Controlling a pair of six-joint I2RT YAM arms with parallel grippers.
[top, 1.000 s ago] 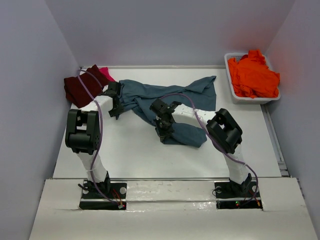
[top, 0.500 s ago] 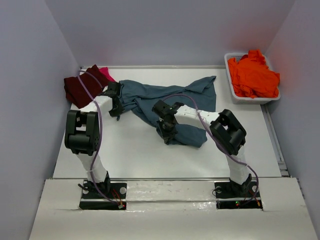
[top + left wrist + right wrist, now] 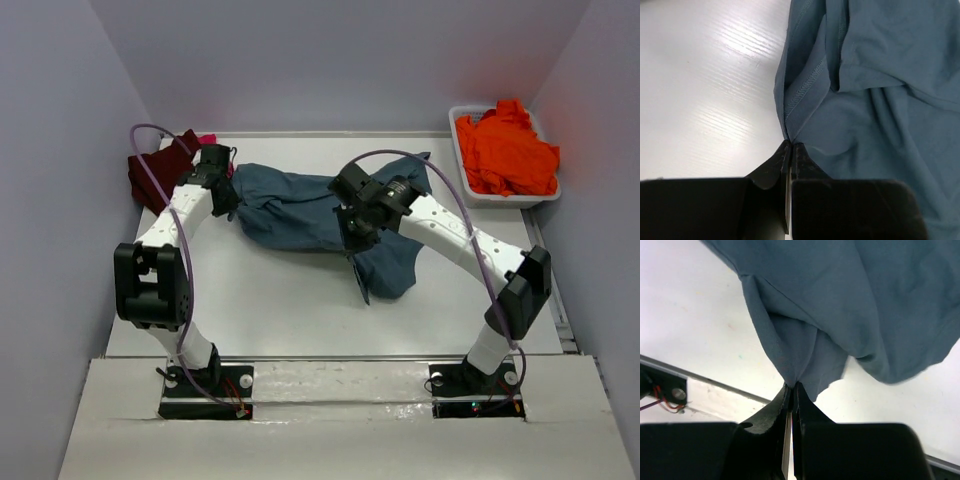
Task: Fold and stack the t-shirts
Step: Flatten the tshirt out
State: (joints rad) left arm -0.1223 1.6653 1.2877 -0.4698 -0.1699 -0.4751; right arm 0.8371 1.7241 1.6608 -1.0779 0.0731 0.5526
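Observation:
I will next move my left gripper away from my right gripper and back over empty table (image 3: 209,233) (image 3: 725,123). Then I will release the shirt, because it sags in folds.
The slate teal-blue t-shirt (image 3: 295,205) hangs bunched between my two grippers above the middle of the table, its lower part drooping to the table. At the shirt's left end my left gripper (image 3: 223,196) is shut on a hemmed fold (image 3: 805,92) of the cloth. My right gripper (image 3: 353,224) is shut on a pinch of the same shirt (image 3: 840,300) near its right half. A dark maroon t-shirt (image 3: 152,172) lies at the back left with a bright pink one (image 3: 208,141) showing behind it. The vivid orange t-shirt (image 3: 505,150) is heaped in the tub.
A white plastic tub (image 3: 478,192) stands at the back right against the wall. Grey walls close in the table on three sides. The table's white front ledge (image 3: 330,375) carries both arm bases.
The left gripper has closed on the shirt's left edge. Both arms have moved toward the back and lifted, drawing the teal-blue shirt up and bunching it between them.

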